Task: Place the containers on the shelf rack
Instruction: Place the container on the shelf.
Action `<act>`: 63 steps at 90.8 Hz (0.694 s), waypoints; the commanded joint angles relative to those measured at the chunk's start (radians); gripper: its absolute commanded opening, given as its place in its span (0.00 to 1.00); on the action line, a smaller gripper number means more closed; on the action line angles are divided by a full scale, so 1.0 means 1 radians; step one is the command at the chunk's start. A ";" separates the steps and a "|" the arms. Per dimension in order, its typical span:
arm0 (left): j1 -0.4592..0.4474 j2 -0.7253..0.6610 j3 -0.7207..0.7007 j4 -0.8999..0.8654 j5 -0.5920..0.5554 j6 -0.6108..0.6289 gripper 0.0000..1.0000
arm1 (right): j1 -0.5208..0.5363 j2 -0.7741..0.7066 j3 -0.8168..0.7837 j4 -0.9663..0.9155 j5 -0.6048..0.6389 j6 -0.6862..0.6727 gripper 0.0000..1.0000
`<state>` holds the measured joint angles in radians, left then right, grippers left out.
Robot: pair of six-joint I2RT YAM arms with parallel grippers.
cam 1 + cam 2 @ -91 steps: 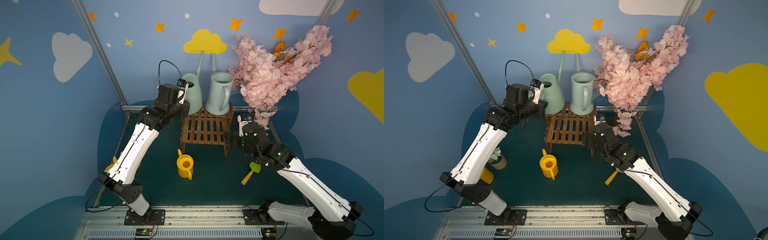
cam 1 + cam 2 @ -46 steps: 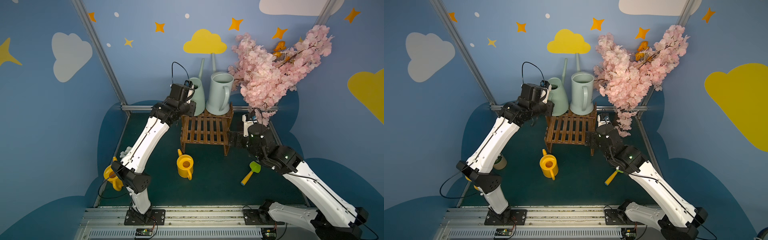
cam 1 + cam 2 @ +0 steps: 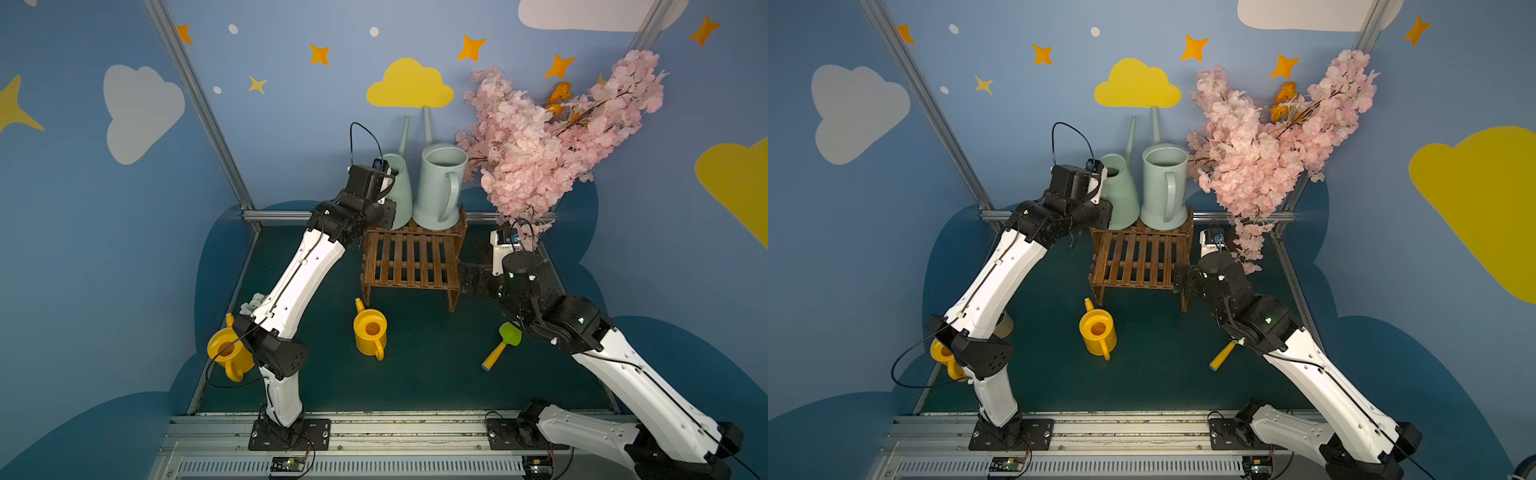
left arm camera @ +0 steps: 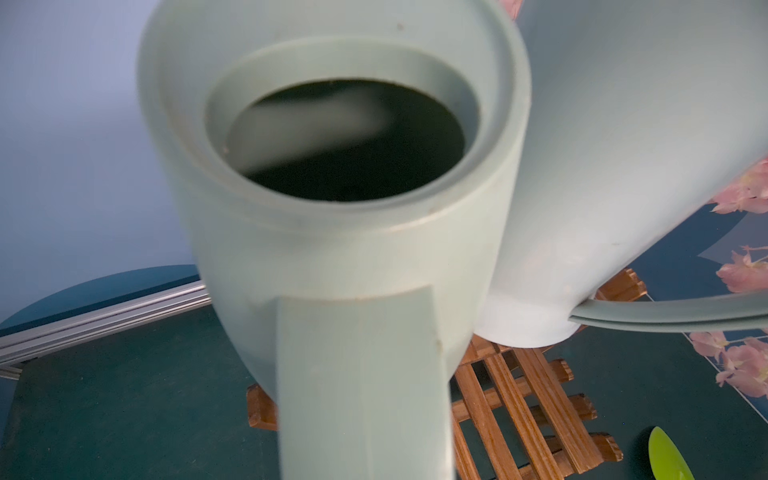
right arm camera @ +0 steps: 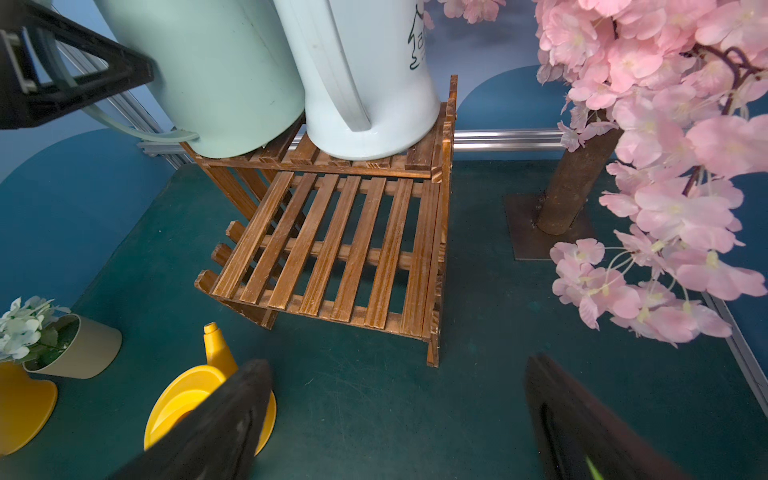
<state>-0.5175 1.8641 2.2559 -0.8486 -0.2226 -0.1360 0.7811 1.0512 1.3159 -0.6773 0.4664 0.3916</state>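
The rack's top shelf [image 3: 399, 229] is below the left gripper, so the left gripper will next lower the leaning watering can until it stands flat on the slats, then let go of the can's handle.
A pale green watering can [image 3: 400, 195] [image 3: 1122, 195] leans a little at the left end of the shelf rack's [image 3: 411, 257] [image 3: 1138, 257] top tier. My left gripper [image 3: 387, 189] is shut on its handle [image 4: 361, 374]. A grey-blue can [image 3: 440, 187] [image 5: 365, 75] stands upright beside it on the same tier. The lower tier [image 5: 332, 245] is bare. One yellow can [image 3: 370, 332] [image 3: 1098, 332] sits on the floor in front of the rack, a second [image 3: 226, 353] by the left arm's elbow. My right gripper [image 5: 395, 374] [image 3: 467, 280] hangs open beside the rack's right leg.
A pink blossom tree [image 3: 552, 137] overhangs the back right, its trunk and base plate [image 5: 548, 224] right of the rack. A green-and-yellow toy shovel [image 3: 500, 347] lies under the right arm. A pot of white flowers [image 5: 62, 345] stands at the left by the second yellow can.
My left arm has stretched forward and carried the green can right, up against the grey-blue can on the top tier. The right arm has shifted only slightly.
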 commanded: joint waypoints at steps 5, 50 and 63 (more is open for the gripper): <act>-0.001 0.008 0.038 0.056 -0.023 -0.004 0.02 | 0.004 -0.029 -0.017 -0.013 0.021 -0.004 0.96; -0.001 0.038 0.036 0.056 -0.046 0.005 0.23 | 0.000 -0.041 -0.030 -0.013 0.026 -0.007 0.96; -0.001 0.048 0.038 0.057 -0.044 0.012 0.32 | -0.001 -0.048 -0.035 -0.013 0.028 -0.007 0.96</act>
<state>-0.5182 1.8904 2.2574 -0.8474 -0.2481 -0.1364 0.7807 1.0256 1.2926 -0.6785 0.4789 0.3874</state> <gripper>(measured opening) 0.300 0.959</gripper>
